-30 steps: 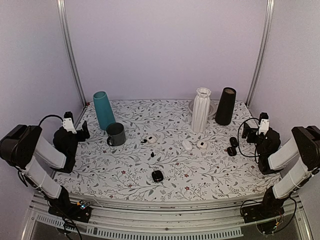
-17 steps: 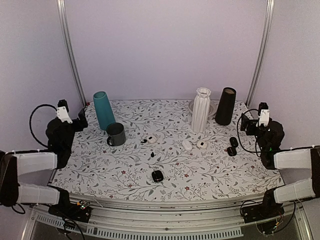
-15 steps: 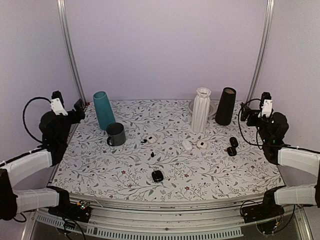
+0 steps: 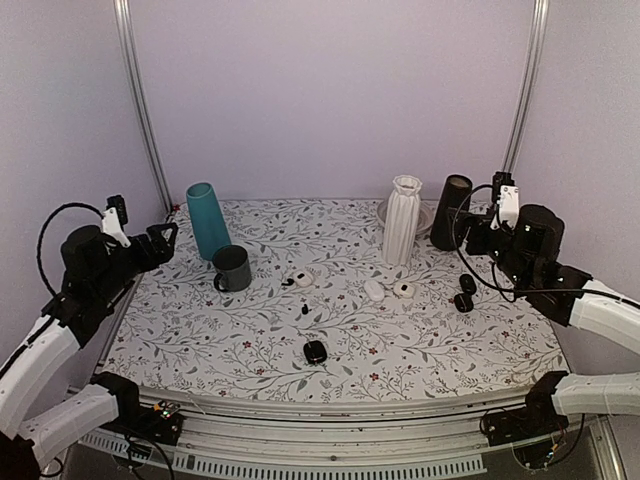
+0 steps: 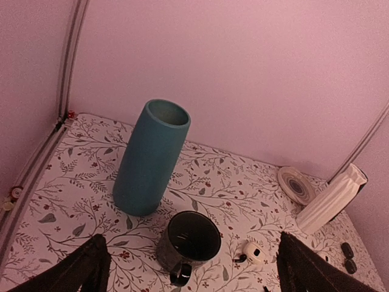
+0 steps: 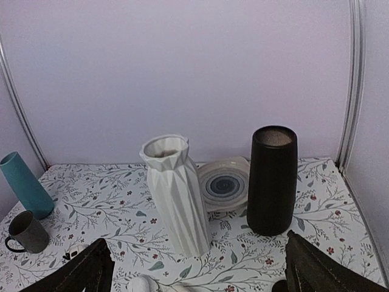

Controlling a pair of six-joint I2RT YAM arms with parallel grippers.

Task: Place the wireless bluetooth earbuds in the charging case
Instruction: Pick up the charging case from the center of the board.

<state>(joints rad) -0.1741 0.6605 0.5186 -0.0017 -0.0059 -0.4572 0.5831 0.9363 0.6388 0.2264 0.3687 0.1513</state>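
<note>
My right gripper should next tilt downward and move down and across onto the black charging case (image 4: 315, 351), because the case is below it and to its left in the top view.
The glossy black charging case (image 4: 315, 351) lies near the table's front middle. One tiny black earbud (image 4: 304, 311) lies behind it. A second earbud (image 4: 288, 282) lies beside a white case (image 4: 303, 279) and also shows in the left wrist view (image 5: 238, 258). My left gripper (image 4: 160, 240) is open and empty, raised over the table's left edge near the teal vase; its fingers (image 5: 88, 267) stand wide apart. My right gripper (image 4: 472, 236) is open and empty, raised at the back right by the black vase; its fingers (image 6: 316, 267) are also wide apart.
A teal vase (image 4: 207, 219) and a grey mug (image 4: 232, 268) stand at the back left. A white ribbed vase (image 4: 402, 219), a plate (image 6: 223, 184) and a black vase (image 4: 451, 212) stand at the back right. Two white pieces (image 4: 374, 290) lie mid-table; two small black pieces (image 4: 466, 284) lie at the right.
Both arms have unfolded and risen, and both grippers have swung up and in toward the table. Nothing on the table has moved.
</note>
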